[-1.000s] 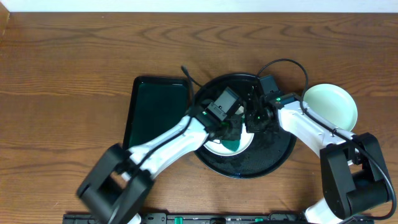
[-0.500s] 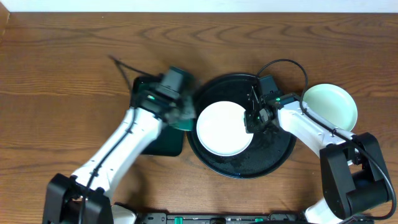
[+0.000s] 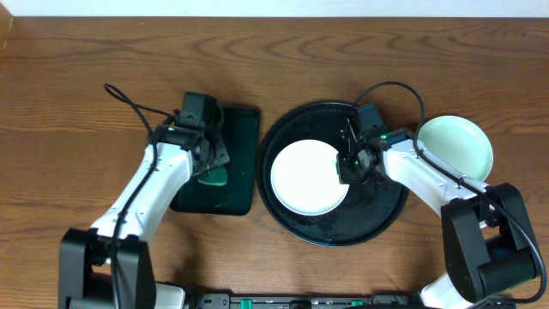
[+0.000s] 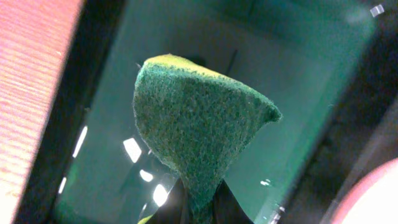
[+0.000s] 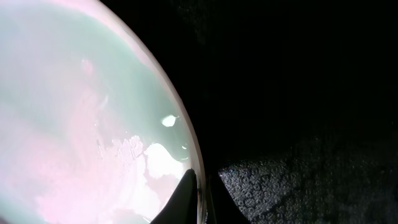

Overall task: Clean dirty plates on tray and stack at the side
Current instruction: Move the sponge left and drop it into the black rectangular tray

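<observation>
My left gripper lowers the green sponge [image 3: 214, 176] next and releases it on the bottom of the rectangular dark green tray, as it hangs above there.
A white plate [image 3: 309, 177] lies in the round black tray [image 3: 382, 210]. My right gripper [image 3: 350, 165] is shut on its right rim; in the right wrist view the fingers [image 5: 200, 196] pinch the plate's edge [image 5: 93, 124] over the tray [image 5: 298, 93]. A pale mint-green plate [image 3: 455, 146] sits on the table right of the tray. My left gripper [image 3: 208, 165] is shut on a green sponge [image 3: 214, 176] and holds it over the rectangular dark green tray [image 3: 236, 129]. In the left wrist view the sponge [image 4: 196, 127] hangs from the fingers [image 4: 200, 208] above that tray [image 4: 298, 81].
The wooden table [image 3: 103, 60] spreads to the back and left. A black cable [image 3: 129, 101] loops off the left arm. Another cable [image 3: 399, 87] arcs over the right arm by the black tray's far rim.
My left gripper has carried the sponge off the white plate, leftward to over the dark green tray. My right gripper has stayed on the plate's rim.
</observation>
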Tool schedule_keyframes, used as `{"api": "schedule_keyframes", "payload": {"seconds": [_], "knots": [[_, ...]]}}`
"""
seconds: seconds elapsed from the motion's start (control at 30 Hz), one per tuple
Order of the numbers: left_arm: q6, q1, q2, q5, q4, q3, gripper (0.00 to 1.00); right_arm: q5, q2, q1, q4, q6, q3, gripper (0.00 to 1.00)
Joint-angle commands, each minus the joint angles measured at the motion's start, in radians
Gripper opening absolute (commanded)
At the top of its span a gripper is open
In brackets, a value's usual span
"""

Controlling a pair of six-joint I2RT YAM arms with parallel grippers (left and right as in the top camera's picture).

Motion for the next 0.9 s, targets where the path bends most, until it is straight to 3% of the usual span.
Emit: {"api": "schedule_keyframes", "payload": {"seconds": [0.0,0.7,0.77,0.87], "knots": [[0.021,0.003,0.026,-0.019,0.031,-0.04,0.08,-0.026,-0.006,0.011,-0.003,-0.011,0.012,0.05],[0.02,0.003,0.08,-0.018,0.089,-0.095,0.08,-0.026,-0.006,0.011,-0.003,-0.01,0.012,0.04],[0.013,0.003,0.079,-0.018,0.089,-0.093,0.28,-0.026,-0.006,0.011,-0.003,-0.011,0.012,0.05],[0.013,0.003,0.078,-0.018,0.08,-0.079,0.34,-0.026,-0.006,0.011,-0.004,-0.011,0.012,0.05]]}}
